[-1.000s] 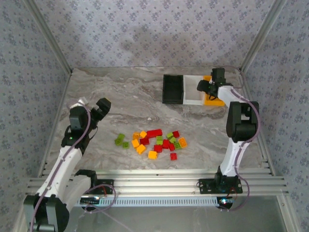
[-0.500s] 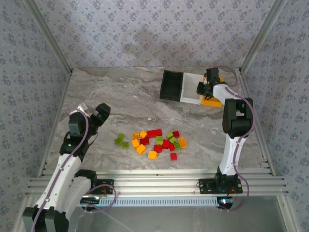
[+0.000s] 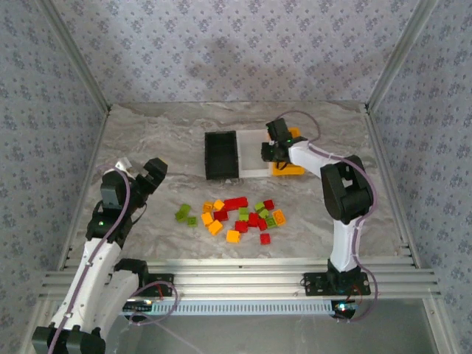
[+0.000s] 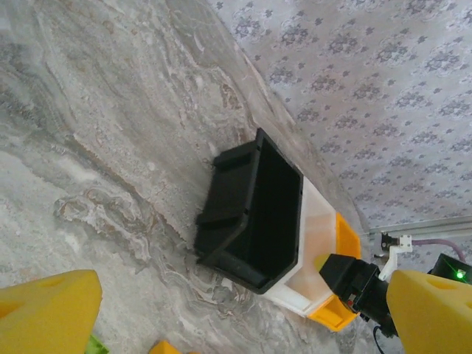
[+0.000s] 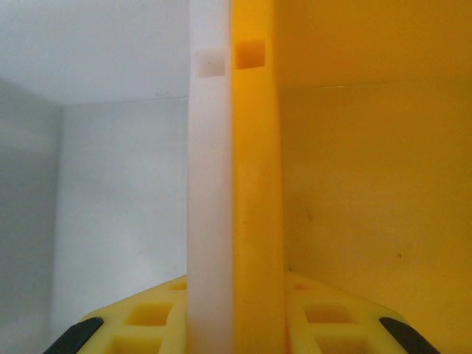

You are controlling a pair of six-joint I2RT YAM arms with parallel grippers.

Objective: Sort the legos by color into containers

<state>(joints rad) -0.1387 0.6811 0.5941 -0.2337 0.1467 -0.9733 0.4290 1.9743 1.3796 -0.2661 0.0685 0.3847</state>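
The robot's right gripper is going to slide the bins toward the left gripper and slightly back, onto bare marble (image 3: pixel 196 164) beside the black bin, to release them better centered behind the legos.
The containers are three joined bins: black (image 3: pixel 221 155), white (image 3: pixel 252 151) and orange-yellow (image 3: pixel 289 166). They stand at mid-table behind the legos (image 3: pixel 240 215), a loose pile of red, lime green and orange bricks. My right gripper (image 3: pixel 274 147) is shut on the double wall where the white bin (image 5: pixel 210 206) meets the orange-yellow bin (image 5: pixel 258 206), with one finger (image 5: pixel 140 324) inside each. My left gripper (image 3: pixel 144 175) hangs open over the left of the table, holding nothing. In the left wrist view, the left gripper (image 4: pixel 236 324) faces the black bin (image 4: pixel 258 214) and the right gripper (image 4: pixel 354 284).
Two green bricks (image 3: pixel 184 214) lie a little left of the main pile. Patterned walls enclose the marble table (image 3: pixel 169 133) at the back and on both sides. An aluminium rail (image 3: pixel 236 269) runs along the near edge.
The right gripper shut on the wall between the white and orange-yellow bins. It dragged the whole row left and nearer, from the back right corner toward the middle. The left arm shifted slightly.
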